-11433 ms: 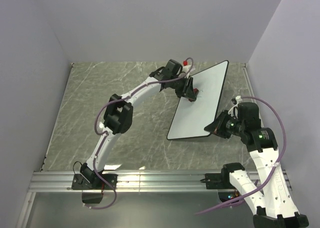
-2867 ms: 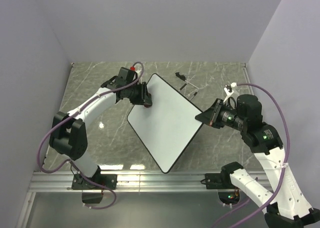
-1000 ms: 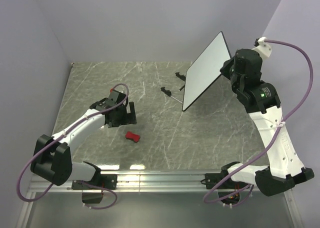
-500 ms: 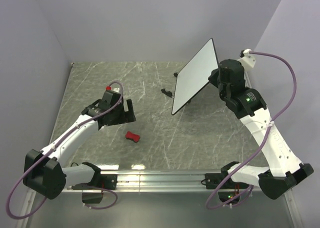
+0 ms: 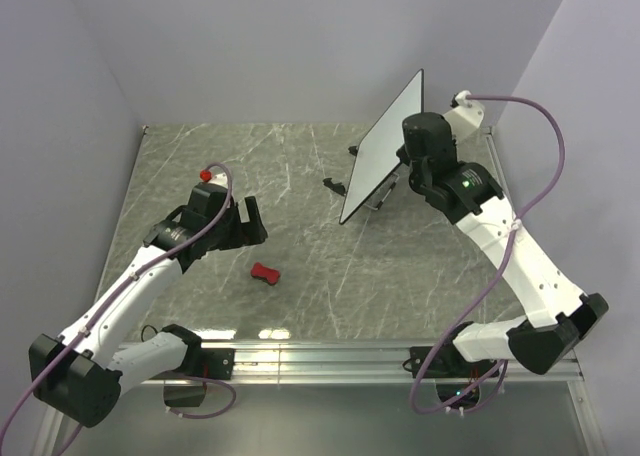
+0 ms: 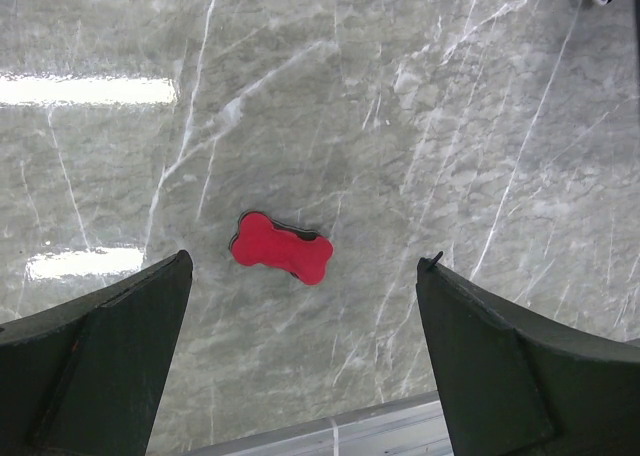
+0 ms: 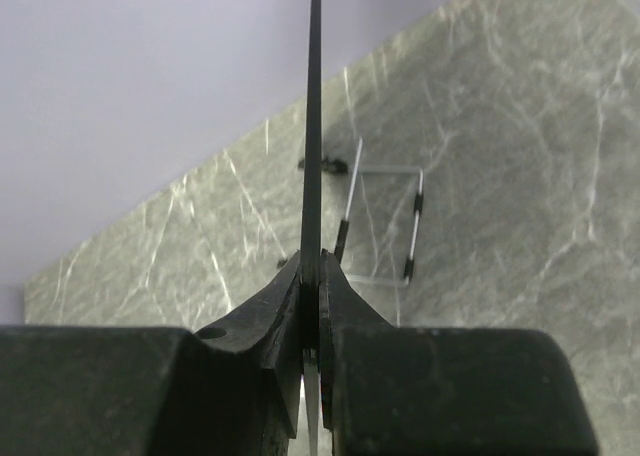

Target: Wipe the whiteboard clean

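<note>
My right gripper brings the clean whiteboard down and to its left in the top view, onto the wire stand below, next and then releases.
The whiteboard (image 5: 383,142) is lifted off the table and tilted nearly upright at the back right, its white face clean. My right gripper (image 5: 404,173) is shut on its lower right edge. In the right wrist view the whiteboard (image 7: 314,126) shows edge-on as a thin dark line pinched in my right gripper (image 7: 312,281). The small red bone-shaped eraser (image 5: 265,273) lies flat on the marble table, left of centre. My left gripper (image 5: 247,223) hovers open above and to the left of it, holding nothing. Seen from the left wrist, the eraser (image 6: 282,248) lies beyond my left gripper (image 6: 305,298).
A thin wire stand with black tips (image 5: 345,181) sits on the marble table (image 5: 320,296) under the board's lower edge; the wire stand (image 7: 385,226) also appears past the right fingers. Walls enclose the table on three sides. A metal rail (image 5: 320,361) runs along the near edge.
The right arm has carried the whiteboard leftward and more upright, over the wire stand. The left arm has drawn back to the left, now open. The eraser has gone from the left gripper to the table.
</note>
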{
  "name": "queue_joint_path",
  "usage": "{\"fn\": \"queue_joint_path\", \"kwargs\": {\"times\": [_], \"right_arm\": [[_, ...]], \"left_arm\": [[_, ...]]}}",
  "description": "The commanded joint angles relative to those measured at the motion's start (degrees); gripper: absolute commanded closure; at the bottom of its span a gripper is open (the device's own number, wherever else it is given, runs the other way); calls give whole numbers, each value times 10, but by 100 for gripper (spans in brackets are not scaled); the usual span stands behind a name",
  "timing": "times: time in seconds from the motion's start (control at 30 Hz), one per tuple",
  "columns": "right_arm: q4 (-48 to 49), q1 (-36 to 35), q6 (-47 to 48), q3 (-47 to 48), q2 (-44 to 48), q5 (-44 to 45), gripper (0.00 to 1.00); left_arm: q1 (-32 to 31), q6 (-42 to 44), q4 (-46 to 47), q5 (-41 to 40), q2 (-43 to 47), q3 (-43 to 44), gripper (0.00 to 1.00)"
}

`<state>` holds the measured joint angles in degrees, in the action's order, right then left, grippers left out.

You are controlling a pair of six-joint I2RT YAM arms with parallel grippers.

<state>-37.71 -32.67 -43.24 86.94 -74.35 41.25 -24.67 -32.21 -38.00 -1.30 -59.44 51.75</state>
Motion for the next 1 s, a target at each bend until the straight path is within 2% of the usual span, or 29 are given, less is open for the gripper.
{"fn": "queue_joint_path", "kwargs": {"times": [0.0,0.2,0.33,0.5,0.97], "right_arm": [[43,-2,36,67,-12,80,100],[57,-29,-46,4,-18,19,100],[81,-47,-104,-72,-19,-41,100],[86,-77,-148,-114,-38,-73,100],[68,-115,-167,-178,-18,-141,100]], "left_arm": [[1,9,8,8,3,-5,1],[1,10,13,19,6,-8,1],[1,11,21,22,10,-14,0],[1,14,27,18,7,-17,0],[1,13,38,15,22,-28,1]]}}
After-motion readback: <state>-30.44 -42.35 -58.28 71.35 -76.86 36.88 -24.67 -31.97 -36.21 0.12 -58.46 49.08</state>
